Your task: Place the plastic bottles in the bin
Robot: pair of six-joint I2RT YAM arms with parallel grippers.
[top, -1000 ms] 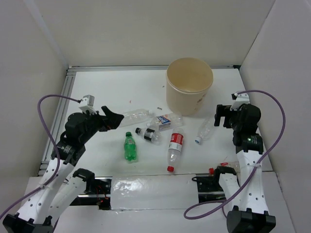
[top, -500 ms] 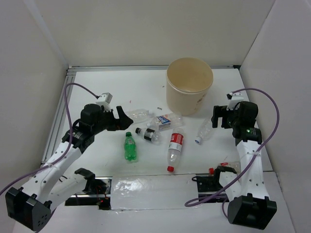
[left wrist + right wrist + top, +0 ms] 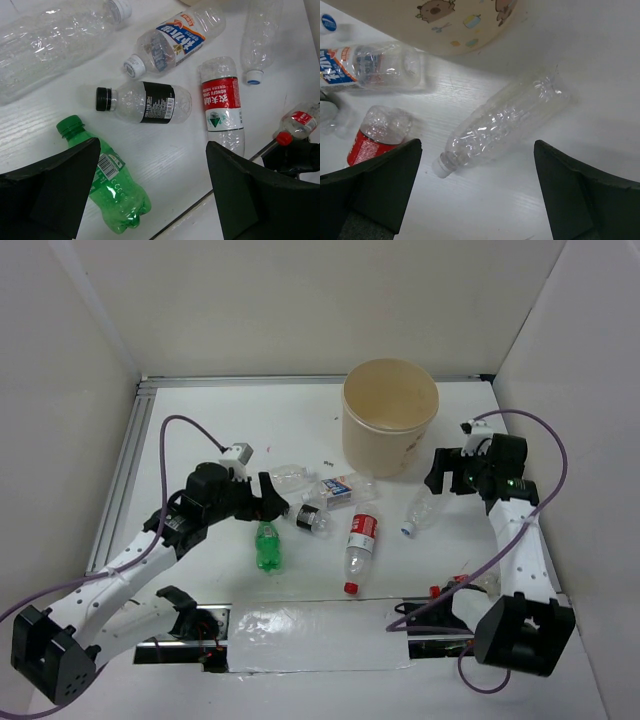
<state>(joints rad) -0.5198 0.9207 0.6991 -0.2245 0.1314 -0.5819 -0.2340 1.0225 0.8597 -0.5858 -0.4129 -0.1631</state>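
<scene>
The right gripper moves down next and turns its fingers to straddle the clear label-less bottle's body [image 3: 427, 506] [image 3: 506, 121], since that bottle lies below it and at a slant.
The beige bin [image 3: 390, 415] stands at the back, right of centre. Several plastic bottles lie in front of it: a green one [image 3: 267, 545], a dark-labelled one [image 3: 307, 517], a red-labelled one [image 3: 359, 545], a blue-white one [image 3: 345, 488], a clear one [image 3: 288, 477] and a clear one with a blue cap [image 3: 420, 508]. My left gripper [image 3: 272, 502] hangs open above the green bottle [image 3: 107, 175] and the dark-labelled bottle [image 3: 145, 102], holding nothing. My right gripper [image 3: 440, 472] is open above the clear bottle [image 3: 505, 122], beside the bin's wall [image 3: 445, 25].
White walls close the table on the left, back and right. A metal rail [image 3: 125, 470] runs along the left edge. A small red-capped bottle [image 3: 297, 122] lies by the near edge next to a black mount [image 3: 430, 615]. Purple cables loop from both arms.
My left arm has reached forward and right, bringing its gripper over the green and dark-labelled bottles. The right gripper has shifted a little left and toward the bin. Both stay open.
</scene>
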